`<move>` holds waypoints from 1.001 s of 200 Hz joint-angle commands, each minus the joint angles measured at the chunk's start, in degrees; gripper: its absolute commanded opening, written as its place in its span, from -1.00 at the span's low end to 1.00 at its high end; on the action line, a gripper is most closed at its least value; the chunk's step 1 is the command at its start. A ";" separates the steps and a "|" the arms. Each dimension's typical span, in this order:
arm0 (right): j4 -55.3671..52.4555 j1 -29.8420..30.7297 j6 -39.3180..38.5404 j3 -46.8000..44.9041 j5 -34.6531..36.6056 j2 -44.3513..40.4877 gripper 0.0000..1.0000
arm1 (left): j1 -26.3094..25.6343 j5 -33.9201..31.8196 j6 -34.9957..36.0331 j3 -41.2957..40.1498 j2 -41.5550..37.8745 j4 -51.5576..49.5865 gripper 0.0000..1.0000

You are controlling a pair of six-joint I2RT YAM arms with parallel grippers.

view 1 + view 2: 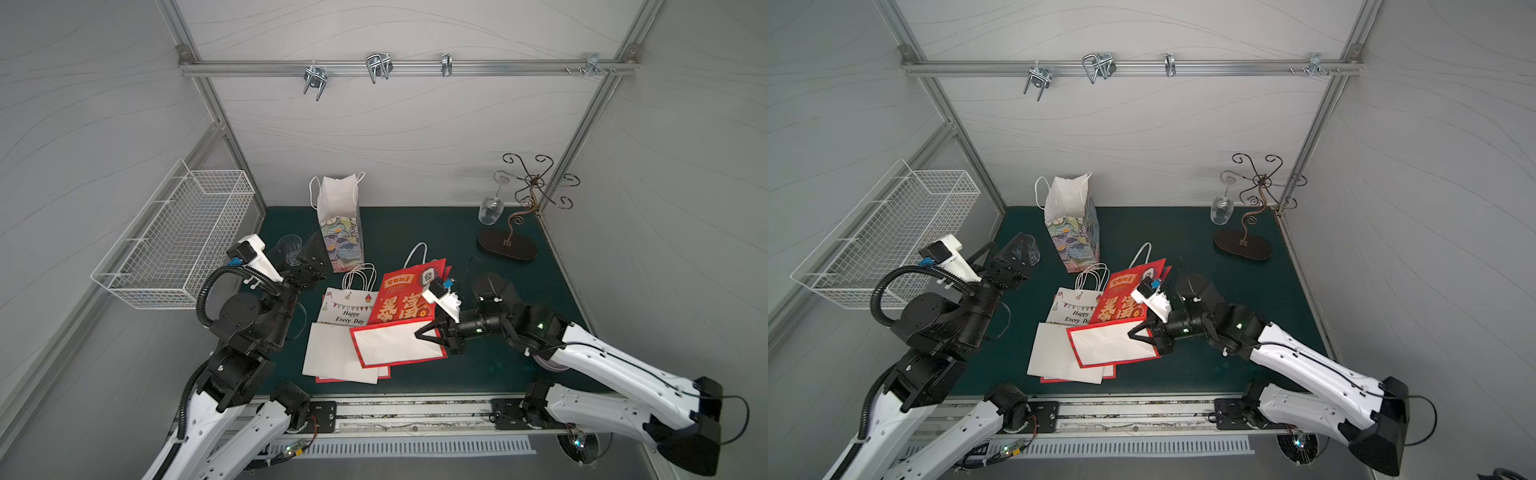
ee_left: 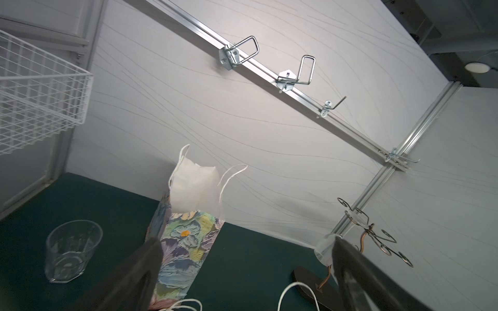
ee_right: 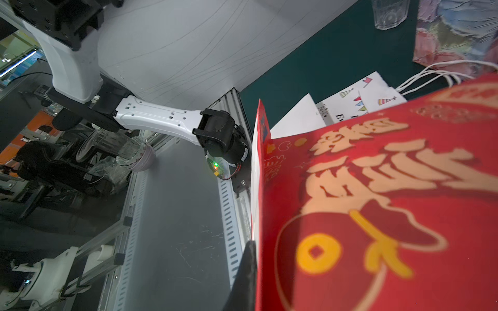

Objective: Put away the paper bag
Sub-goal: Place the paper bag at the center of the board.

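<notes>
The red bag's lower edge still hangs crooked past the pile, so next my right gripper needs to lower sideways over the near flat white bag [image 1: 342, 353] [image 3: 298, 118] and release that edge there.
A red paper bag [image 1: 405, 307] with gold characters is tilted up off the green mat [image 1: 415, 232], its white red-edged bottom panel facing up. My right gripper [image 1: 428, 331] is shut on the bag's lower edge; in the right wrist view one dark finger [image 3: 246, 269] presses against the red bag [image 3: 377, 202] and the other is hidden behind it. Under the bag lie a flat white "Happy Every Day" bag [image 1: 347, 309] and another flat red bag [image 1: 332, 353]. A floral bag [image 1: 343, 232] stands upright at the back. My left gripper [image 1: 309, 254] hangs open and empty beside it.
A clear tumbler [image 2: 71, 250] stands left of the floral bag, close to my left gripper. A white wire basket [image 1: 178, 237] hangs on the left wall. Metal hooks [image 1: 316, 79] sit on the back rail. A wire stand [image 1: 523, 216] holding a wine glass [image 1: 491, 208] is back right.
</notes>
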 commanded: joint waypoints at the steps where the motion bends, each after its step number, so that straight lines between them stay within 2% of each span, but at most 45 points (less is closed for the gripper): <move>1: 11.48 5.22 5.14 2.79 5.85 7.09 -1.00 | 0.24 -4.88 0.48 5.92 -1.63 -9.07 1.00; 33: 19.49 9.92 8.16 8.95 8.72 19.44 -1.00 | 0.24 -3.25 -2.88 12.98 -1.91 -19.76 1.00; 66: 30.94 9.43 18.30 6.61 10.58 29.03 -1.00 | 0.24 -2.89 -8.10 14.24 -3.12 -27.06 1.00; 86: 37.27 8.34 23.26 4.51 9.14 33.65 -1.00 | 0.23 -2.91 -11.29 12.66 -4.67 -29.59 1.00; 126: 38.33 6.62 28.39 -0.67 9.16 40.17 -1.00 | 0.25 -2.67 -15.31 9.29 -6.26 -32.50 1.00; 168: 29.34 6.33 28.16 -0.09 12.33 44.27 -1.00 | 0.18 -2.58 -18.35 7.49 -6.22 -34.06 1.00; 178: 28.03 6.33 28.05 0.15 13.66 44.51 -0.92 | 0.25 -2.45 -18.62 7.16 -6.04 -34.06 1.00; 200: 24.27 6.33 27.92 1.61 15.66 45.26 -0.55 | 0.23 -2.24 -18.85 6.65 -5.30 -34.46 1.00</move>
